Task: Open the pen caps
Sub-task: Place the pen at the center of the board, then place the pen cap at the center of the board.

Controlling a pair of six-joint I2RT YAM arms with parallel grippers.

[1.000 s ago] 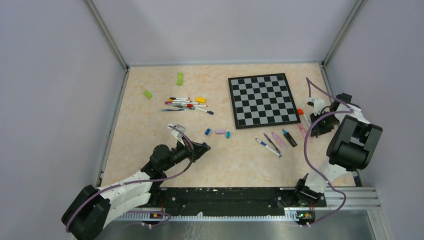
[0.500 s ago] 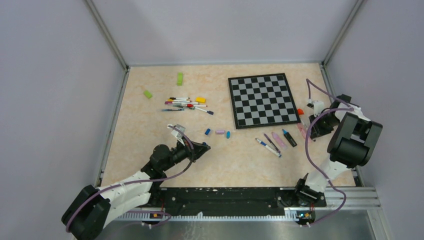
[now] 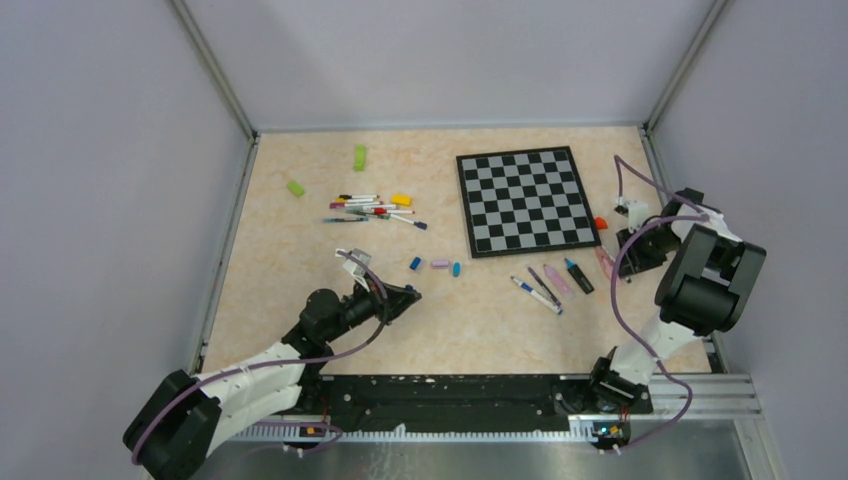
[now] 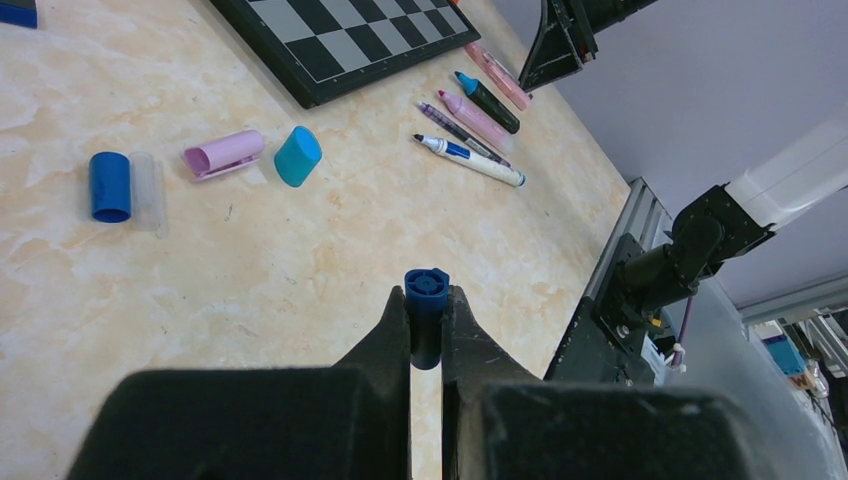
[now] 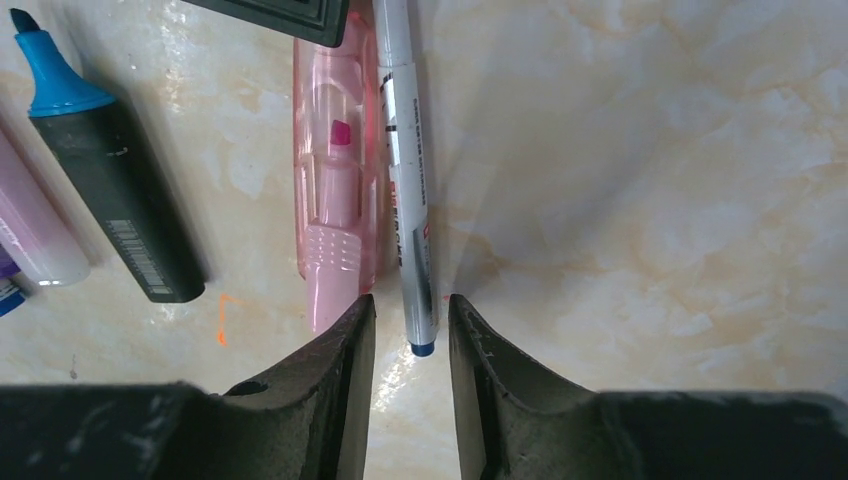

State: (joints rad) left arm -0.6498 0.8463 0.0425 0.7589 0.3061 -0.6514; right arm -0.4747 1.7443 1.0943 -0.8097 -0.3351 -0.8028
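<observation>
My left gripper should next swing over the bare table (image 3: 470, 278) (image 4: 338, 178) beside the light blue pen cap, to the gripper's right in the top view. Then it should lower and release.
My left gripper (image 4: 427, 303) hangs above the table's near middle, shut on a dark blue pen cap (image 4: 427, 290) that stands up between its fingertips. Loose pen caps lie beyond it: blue (image 4: 110, 185), pink (image 4: 225, 155) and light blue (image 4: 298, 156). At the far right my right gripper (image 5: 411, 305) is open, its jaws on either side of the blue end of a white pen (image 5: 408, 190) that lies flat, with gaps on both sides. A pink highlighter (image 5: 335, 200) lies against that pen. More pens lie in a bunch (image 3: 370, 208) at the back left.
The chessboard (image 3: 525, 200) lies at the back right, its corner (image 5: 290, 12) just beyond the white pen. Uncapped pens (image 3: 548, 285) lie in front of it. Two green blocks (image 3: 359, 157) (image 3: 296, 188) and a yellow one (image 3: 401, 199) sit at the back left. An orange piece (image 3: 600, 223) lies by the board's right edge.
My right gripper's jaws have spread apart and let the white pen lie free on the table. The left arm and its blue cap have not moved.
</observation>
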